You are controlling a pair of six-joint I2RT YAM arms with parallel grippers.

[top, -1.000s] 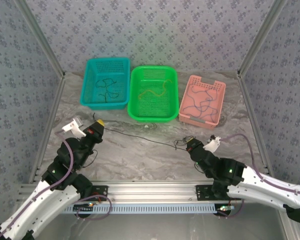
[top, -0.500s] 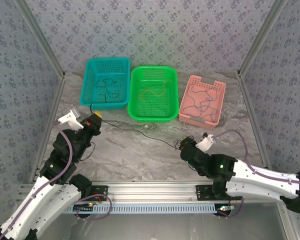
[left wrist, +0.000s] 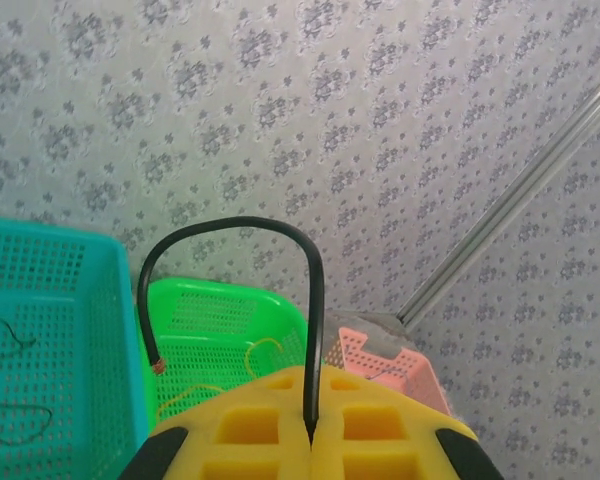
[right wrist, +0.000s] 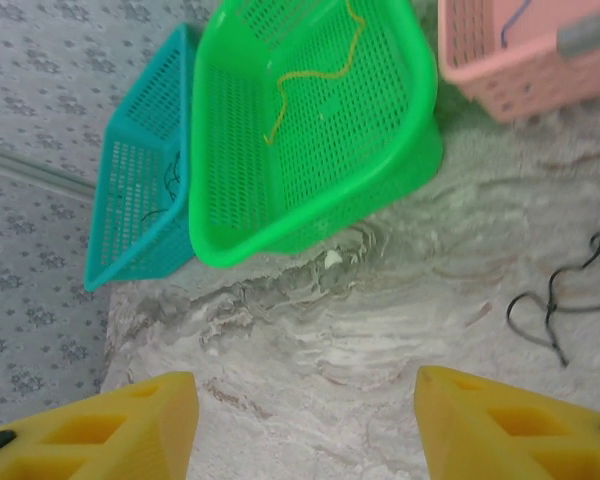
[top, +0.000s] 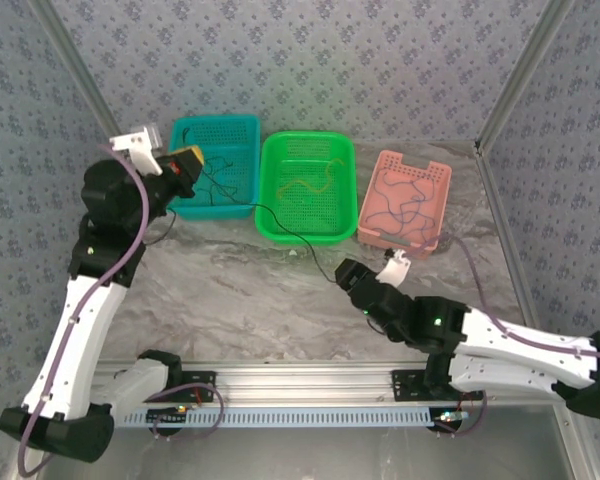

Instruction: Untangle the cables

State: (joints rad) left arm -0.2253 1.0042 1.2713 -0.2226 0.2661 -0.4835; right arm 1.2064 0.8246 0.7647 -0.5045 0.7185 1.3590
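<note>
The teal basket is below my left gripper and holds black cables. My left gripper will swing outward next, then tilt down over the basket and let go of the black cable.
A thin black cable (left wrist: 310, 300) is pinched between the yellow pads of my left gripper (left wrist: 312, 436), which is shut on it. Its short end arches up and left. My left gripper (top: 185, 162) is raised beside the teal basket (top: 242, 127). From it the black cable (top: 270, 215) slants down across the table towards my right gripper (top: 344, 272). My right gripper (right wrist: 305, 420) is open above bare table, with nothing between its fingers. A loose black tangle (right wrist: 570, 310) lies to its right.
Three baskets stand in a row at the back. The teal basket holds black cables (top: 215, 178), the green basket (top: 272, 225) holds a yellow cable (top: 305, 183), and the pink basket (top: 446, 175) holds bluish-purple cables (top: 405, 205). Patterned walls enclose the table.
My left arm rose and swung back to the teal basket, drawing the black cable with it. My right gripper opened, let go of the cable and shifted left.
</note>
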